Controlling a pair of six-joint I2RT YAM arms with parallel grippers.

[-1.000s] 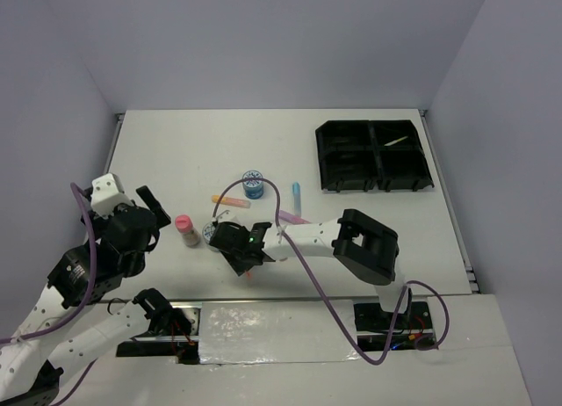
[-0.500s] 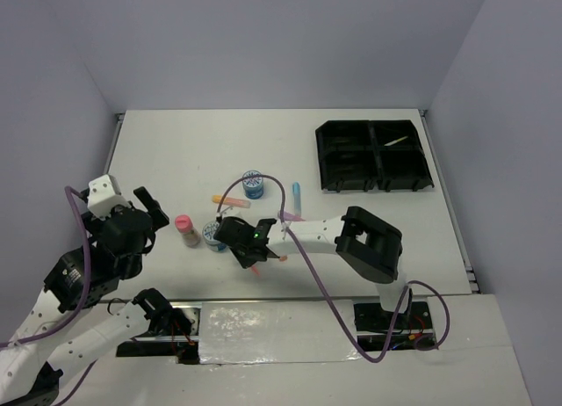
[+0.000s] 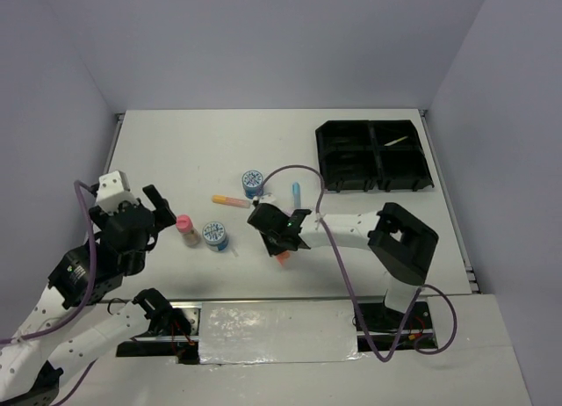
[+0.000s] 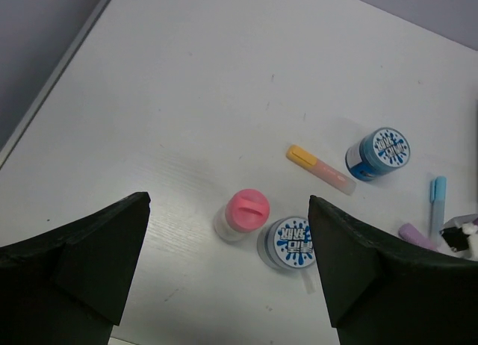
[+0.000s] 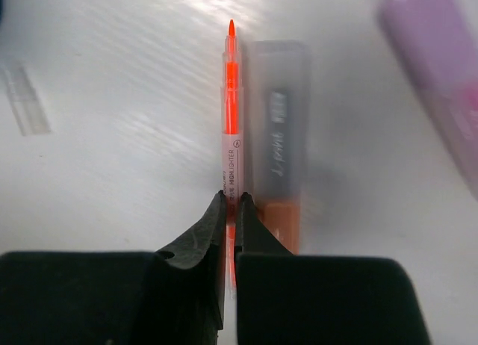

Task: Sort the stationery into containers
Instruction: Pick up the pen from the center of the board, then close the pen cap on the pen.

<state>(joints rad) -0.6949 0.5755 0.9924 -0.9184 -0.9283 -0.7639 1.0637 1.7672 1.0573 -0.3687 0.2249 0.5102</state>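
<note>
I will lower my left gripper toward the right in the top view next, onto the small clear cap beside the near tub, because the highlighter's tip is bare.
My right gripper (image 3: pixel 279 241) (image 5: pixel 233 199) is shut on a thin orange highlighter (image 5: pixel 232 128) (image 3: pixel 283 257), tip pointing away, just above the table. A blurred grey-and-orange marker (image 5: pixel 276 136) lies right beside it, and a purple pen (image 5: pixel 441 76) is at the upper right. My left gripper (image 3: pixel 158 206) (image 4: pixel 228 203) hangs open above a pink-capped bottle (image 4: pixel 245 210) (image 3: pixel 184 228) and a blue tub (image 4: pixel 293 243) (image 3: pixel 214 235). A second tub (image 3: pixel 253 183), an orange-yellow pen (image 3: pixel 230 199) and a light blue pen (image 3: pixel 296 193) lie mid-table. The black tray (image 3: pixel 373 173) sits at the back right.
A pale pen (image 3: pixel 395 141) lies in the tray's far right compartment. A small clear cap (image 5: pixel 26 98) (image 4: pixel 308 261) rests on the table by the near tub. Grey walls close in the table on three sides.
My right gripper has shut on the orange highlighter and carried it right, away from the near tub. My left arm has shifted slightly, still open.
</note>
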